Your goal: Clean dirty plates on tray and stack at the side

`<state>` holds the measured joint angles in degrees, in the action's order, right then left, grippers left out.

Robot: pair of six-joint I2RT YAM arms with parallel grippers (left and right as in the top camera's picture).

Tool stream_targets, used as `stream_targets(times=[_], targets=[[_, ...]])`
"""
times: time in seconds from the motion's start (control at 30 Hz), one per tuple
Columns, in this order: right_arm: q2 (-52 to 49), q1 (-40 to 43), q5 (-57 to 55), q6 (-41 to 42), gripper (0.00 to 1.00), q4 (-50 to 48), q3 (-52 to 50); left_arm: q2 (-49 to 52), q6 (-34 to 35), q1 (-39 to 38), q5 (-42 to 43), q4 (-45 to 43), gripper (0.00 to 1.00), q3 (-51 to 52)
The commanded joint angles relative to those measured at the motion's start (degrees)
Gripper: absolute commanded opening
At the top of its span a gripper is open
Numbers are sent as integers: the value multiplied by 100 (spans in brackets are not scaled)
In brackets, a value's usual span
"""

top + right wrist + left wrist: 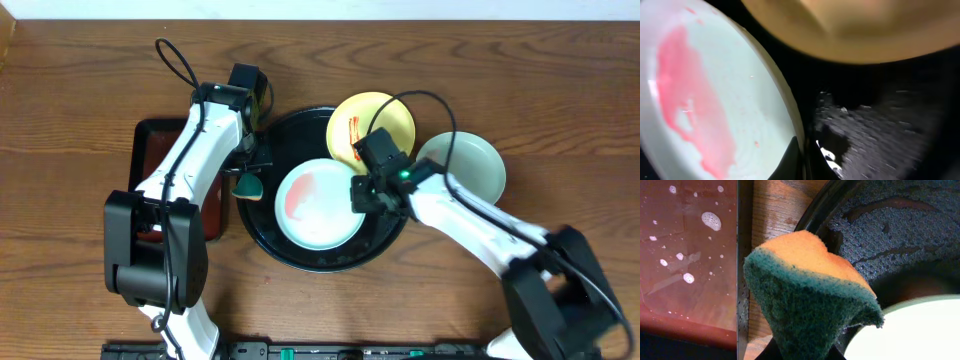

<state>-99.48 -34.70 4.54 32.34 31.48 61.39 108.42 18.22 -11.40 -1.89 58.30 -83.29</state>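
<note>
My right gripper next lifts, tilts, crosses right in the overhead view above the second mint-blue plate (474, 166), already set aside, lowers and releases.
The round black tray (270, 150) holds a pale mint-blue plate (318, 205) smeared with pink sauce. A yellow plate (385, 115) with red streaks lies on the tray's far right rim. A second mint-blue plate (470, 165), clean-looking, sits on the table right of the tray. My right gripper (362, 195) is shut on the smeared plate's right rim (790, 115), one finger on each side. My left gripper (248, 185) is shut on an orange-and-green sponge (810, 295) over the tray's left rim (815, 217), beside the plate (910, 330).
A rectangular black tray (150, 135) with reddish soapy water (685, 255) stands left of the round tray. The round tray's floor is wet (890, 130). Bare wooden table lies all around.
</note>
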Motion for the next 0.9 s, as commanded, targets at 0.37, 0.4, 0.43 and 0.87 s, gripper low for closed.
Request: stream_targets(times=[0.37, 0.4, 0.43, 0.87], targets=[[1464, -1106, -4188, -417, 1, 654, 157, -105, 52, 2, -28, -31, 7, -96], [1464, -1185, -4433, -417, 1, 654, 157, -105, 52, 2, -28, -31, 8, -96], [1464, -1263, -4686, -417, 1, 662, 157, -105, 52, 2, -28, -31, 8, -96], [1462, -2435, -7486, -887, 1, 684, 157, -105, 55, 2, -28, -37, 8, -96]])
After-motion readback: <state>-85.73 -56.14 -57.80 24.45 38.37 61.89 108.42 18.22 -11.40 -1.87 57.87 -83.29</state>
